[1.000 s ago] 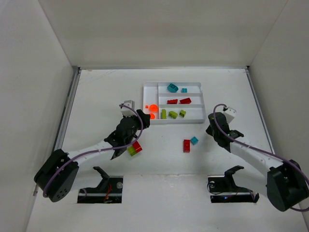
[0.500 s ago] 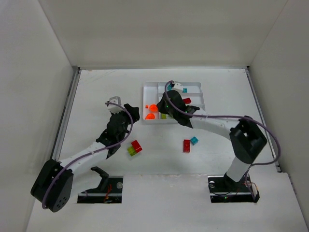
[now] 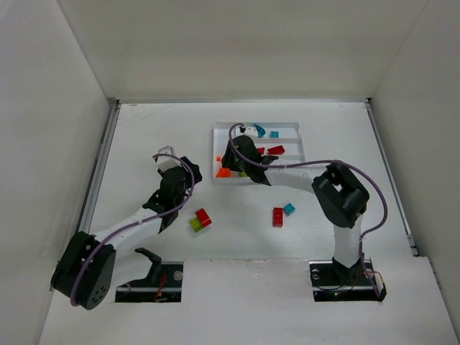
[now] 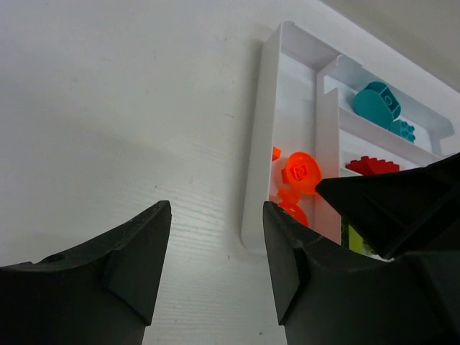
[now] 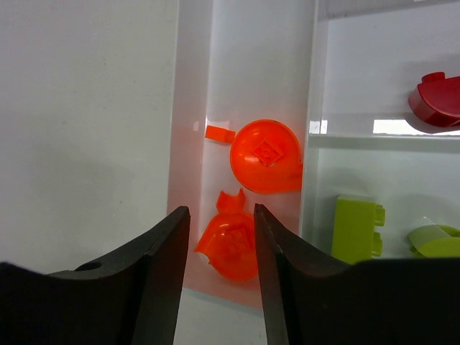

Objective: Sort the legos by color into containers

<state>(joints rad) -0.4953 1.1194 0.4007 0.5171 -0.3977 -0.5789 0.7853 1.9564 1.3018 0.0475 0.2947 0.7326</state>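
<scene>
My right gripper should next back away from the orange pieces, then lower to the red brick touching the lime brick, still outside the tray.
The white tray [image 3: 293,141] holds teal legos [image 3: 259,131] in the far slot and red ones [image 3: 277,150] in the middle slot. Orange pieces [image 3: 224,172] lie in the narrow side section. My right gripper [image 3: 231,159] hovers open over that section. In the right wrist view its jaws [image 5: 221,215] frame an orange piece [image 5: 233,244], with an orange round piece [image 5: 266,154] and a lime brick [image 5: 357,228] nearby. My left gripper [image 3: 188,171] is open and empty over bare table by the tray's near left corner [image 4: 255,187].
Loose on the table are a red brick [image 3: 204,217] touching a lime brick [image 3: 195,225], and a red brick [image 3: 277,216] beside a teal one [image 3: 289,208]. The right arm lies across the tray and hides most of the near slot.
My right arm has swung from the right side across the tray to its left section. My left gripper has drawn back left from the tray's orange section.
</scene>
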